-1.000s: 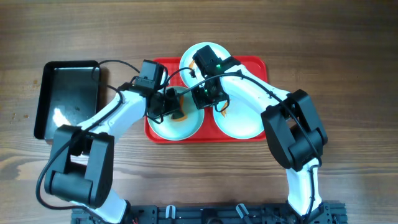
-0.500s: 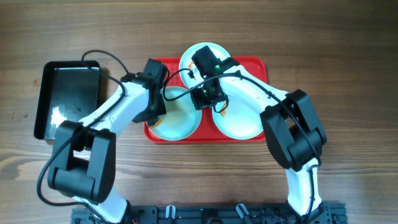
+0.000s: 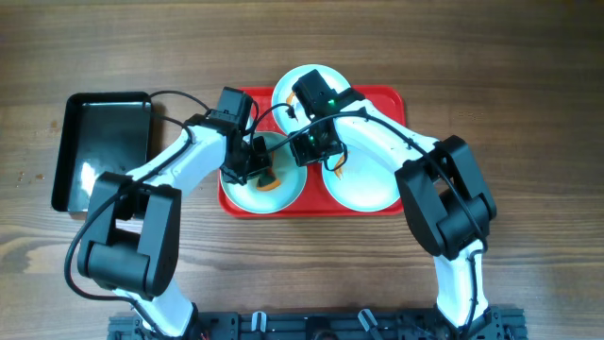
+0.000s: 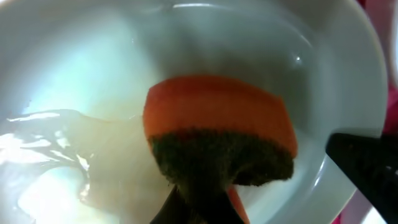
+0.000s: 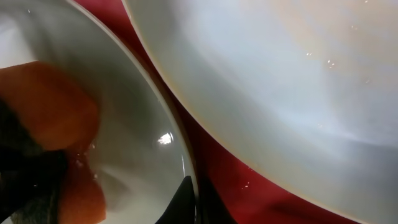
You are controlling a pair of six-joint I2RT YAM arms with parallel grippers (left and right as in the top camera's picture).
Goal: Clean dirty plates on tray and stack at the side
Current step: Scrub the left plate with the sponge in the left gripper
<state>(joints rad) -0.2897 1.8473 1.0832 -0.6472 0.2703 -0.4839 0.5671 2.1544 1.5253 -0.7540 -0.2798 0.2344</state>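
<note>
My right gripper will next lift the plate across the red tray (image 3: 392, 100), then lower and release it on the bare tabletop to its right in the overhead view.
Three pale plates sit on the red tray (image 3: 392, 100): one at the back (image 3: 300, 83), one front left (image 3: 283, 195), one front right (image 3: 366, 189) with an orange smear. My left gripper (image 3: 258, 168) is shut on an orange sponge with a dark scouring side (image 3: 272, 179), pressed inside the front-left plate. The left wrist view shows the sponge (image 4: 217, 118) on that wet plate (image 4: 93, 74), with the left gripper (image 4: 202, 208) below it. My right gripper (image 3: 304, 151) is shut on this plate's rim, as the right wrist view shows: right gripper (image 5: 189, 202), rim (image 5: 140, 124).
A glossy black tray (image 3: 104, 146) lies on the wooden table left of the red tray. In the right wrist view a neighbouring plate (image 5: 280, 74) lies close beyond a strip of red tray (image 5: 230, 168). Both arms crowd over the red tray.
My left gripper swept with the sponge to the plate's left edge, then back right toward its middle. The right gripper has stayed on the rim.
</note>
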